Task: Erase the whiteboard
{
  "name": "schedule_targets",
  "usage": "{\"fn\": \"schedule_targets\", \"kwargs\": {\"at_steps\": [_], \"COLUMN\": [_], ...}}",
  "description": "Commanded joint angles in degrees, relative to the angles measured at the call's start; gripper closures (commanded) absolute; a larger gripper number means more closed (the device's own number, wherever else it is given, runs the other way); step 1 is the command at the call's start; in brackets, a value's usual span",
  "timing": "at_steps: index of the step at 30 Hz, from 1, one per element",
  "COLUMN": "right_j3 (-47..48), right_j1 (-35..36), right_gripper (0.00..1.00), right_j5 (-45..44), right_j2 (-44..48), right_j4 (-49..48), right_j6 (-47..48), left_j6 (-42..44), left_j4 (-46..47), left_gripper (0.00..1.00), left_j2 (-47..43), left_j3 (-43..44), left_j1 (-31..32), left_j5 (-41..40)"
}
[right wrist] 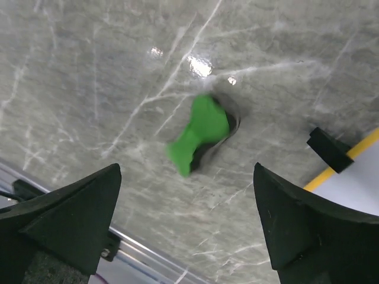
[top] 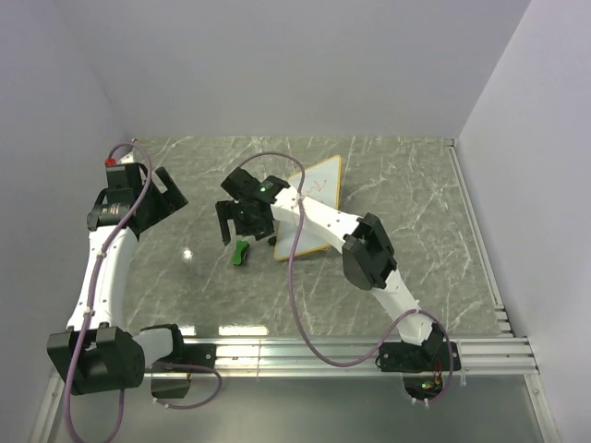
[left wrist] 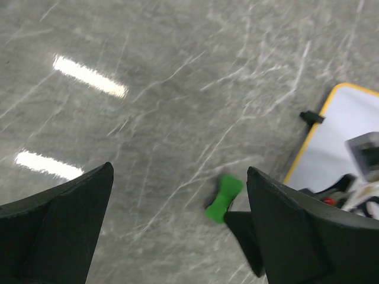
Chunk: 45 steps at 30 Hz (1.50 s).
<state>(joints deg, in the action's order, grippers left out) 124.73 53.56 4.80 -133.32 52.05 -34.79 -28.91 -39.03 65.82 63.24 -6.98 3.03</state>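
The eraser is below my left gripper and to its right in the top view, so my left gripper needs to move down and across onto the eraser's narrow green grip [top: 240, 253] [left wrist: 224, 199].
The whiteboard [top: 325, 178], white with an orange-tan frame and a faint red scribble, lies on the marble table, and my right arm crosses over it. Its edge shows in the left wrist view [left wrist: 346, 133] and in the right wrist view [right wrist: 362, 180]. The small green-and-black eraser [top: 241, 251] lies on the table left of the board. It also shows in the left wrist view [left wrist: 224, 198] and the right wrist view [right wrist: 198, 137]. My right gripper [top: 247, 233] [right wrist: 186, 228] is open and empty just above the eraser. My left gripper [top: 168, 196] [left wrist: 180, 234] is open and empty, farther left.
A metal rail [top: 351, 351] runs along the table's near edge and shows in the right wrist view [right wrist: 136, 257]. Grey walls [top: 65, 111] enclose the table on the left, back and right. A black foot of the board [right wrist: 329, 149] sticks out beside the eraser.
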Motion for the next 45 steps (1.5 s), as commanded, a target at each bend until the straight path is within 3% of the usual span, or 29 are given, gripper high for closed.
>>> {"fn": "schedule_targets", "kwargs": {"at_steps": [1,6,10,13,17,23,30,38,44,45], "right_j3": [3.43,-4.92,-14.49,-23.19,-35.57,-47.62,-51.34,-52.39,-54.32,-54.59], "right_j1": [-0.65,-2.58,-8.01,-11.80,-17.68,-20.95,-21.92,-22.71,-23.15,-23.15], "right_gripper": [0.00,0.00,0.00,0.00,0.00,0.00,0.00,0.00,0.00,0.00], "right_j5": [0.74,-1.98,-6.36,-8.92,-12.61,-15.96,-18.59,-20.70,-19.56,-19.30], "right_j2": [4.20,17.25,32.12,43.81,56.21,71.24,77.15,79.52,81.02,81.02], "right_j4": [-1.34,-3.44,-5.47,-5.82,-4.42,-0.73,2.53,4.02,3.50,3.23], "right_j6": [1.39,1.48,1.47,2.44,5.69,7.28,5.43,5.69,5.69,5.69], "left_j6": [2.36,4.73,3.86,2.54,2.97,4.82,4.73,2.46,1.31,1.13], "left_j4": [-2.90,-1.85,0.35,3.42,9.13,13.53,17.31,15.91,16.44,15.92], "left_gripper": [0.01,0.01,0.01,0.01,0.01,0.03,0.09,0.22,0.48,0.59], "left_j2": [-0.34,-0.17,0.53,2.20,5.36,13.00,19.50,25.84,26.55,26.72], "left_j3": [0.47,0.83,-0.57,-4.34,-11.89,-14.03,-14.64,-14.11,-13.94,-13.76], "left_j1": [-0.05,2.40,13.80,18.83,20.78,21.92,24.99,30.54,30.54,30.54], "left_j5": [-2.15,1.89,0.31,2.06,5.93,4.88,5.50,-1.97,-2.85,-2.85]}}
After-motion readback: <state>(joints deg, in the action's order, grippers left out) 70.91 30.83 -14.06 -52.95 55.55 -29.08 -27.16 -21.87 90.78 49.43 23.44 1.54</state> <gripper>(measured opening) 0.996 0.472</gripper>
